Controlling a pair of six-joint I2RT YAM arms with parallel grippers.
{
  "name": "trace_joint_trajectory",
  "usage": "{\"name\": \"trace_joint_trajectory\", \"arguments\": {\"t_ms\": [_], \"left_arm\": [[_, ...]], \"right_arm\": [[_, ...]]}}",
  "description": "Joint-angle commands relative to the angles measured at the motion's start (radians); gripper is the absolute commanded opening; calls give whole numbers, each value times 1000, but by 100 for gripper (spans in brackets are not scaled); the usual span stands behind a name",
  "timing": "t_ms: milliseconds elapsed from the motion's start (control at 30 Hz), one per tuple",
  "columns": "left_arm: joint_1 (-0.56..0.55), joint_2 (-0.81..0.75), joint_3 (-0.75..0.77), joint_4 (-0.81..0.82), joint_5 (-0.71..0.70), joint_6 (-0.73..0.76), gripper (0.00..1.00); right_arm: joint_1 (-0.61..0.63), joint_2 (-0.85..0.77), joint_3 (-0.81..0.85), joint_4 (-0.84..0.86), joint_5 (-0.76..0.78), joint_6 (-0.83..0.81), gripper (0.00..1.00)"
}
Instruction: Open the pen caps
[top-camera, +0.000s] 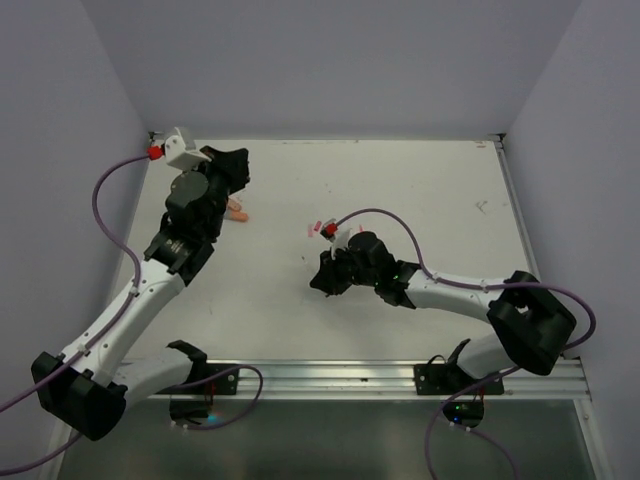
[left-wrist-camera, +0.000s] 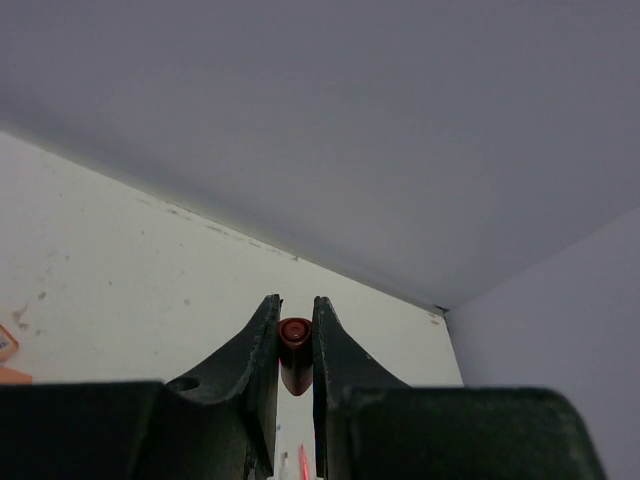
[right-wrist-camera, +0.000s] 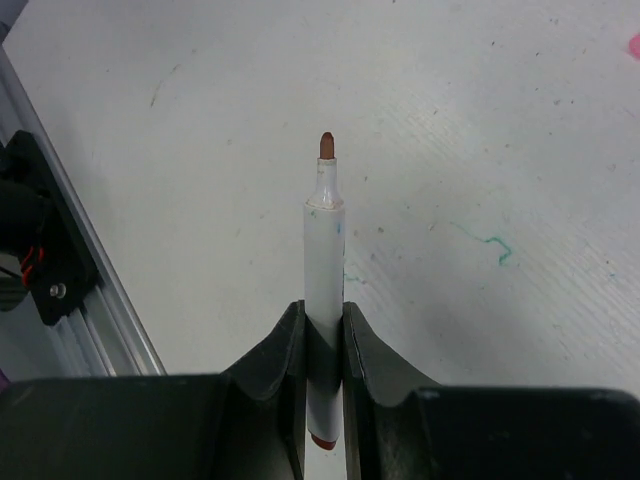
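Observation:
I should next move my left gripper to the right in the top view and down beside the small pink pieces to let go of the pen cap, because the pen's tip is bare.
A dark red pen cap (left-wrist-camera: 295, 348) is pinched between the fingertips of my left gripper (left-wrist-camera: 296, 303), which is shut on it and held above the table near the back left corner (top-camera: 236, 163). My right gripper (right-wrist-camera: 323, 308) is shut on a thin pale-barrelled pen (right-wrist-camera: 324, 250). The pen's red-brown tip (right-wrist-camera: 326, 145) is bare and points away over the white table, and its red rear end shows between the fingers. In the top view the right gripper (top-camera: 322, 278) is near the table's middle; the pen it holds is too small to make out there.
Orange markers (top-camera: 238, 212) lie just below the left gripper. Small pink pieces (top-camera: 318, 228) lie behind the right wrist. A metal rail (top-camera: 330, 378) runs along the near edge. Walls close in the left, back and right sides. Green ink marks (right-wrist-camera: 485, 243) stain the table.

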Motion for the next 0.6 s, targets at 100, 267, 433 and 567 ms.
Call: {"name": "trace_joint_trajectory", "arguments": {"t_ms": [100, 267, 433, 567], "left_arm": [[-2, 66, 67, -15, -18, 89, 0], [-2, 204, 112, -142, 168, 169, 0], [-1, 365, 160, -254, 298, 207, 4], [-1, 514, 262, -360, 350, 213, 7]], "right_arm": [[-4, -46, 26, -89, 188, 18, 0], [-119, -107, 40, -198, 255, 38, 0], [-291, -138, 65, -347, 340, 56, 0], [-383, -90, 97, -410, 354, 68, 0]]}}
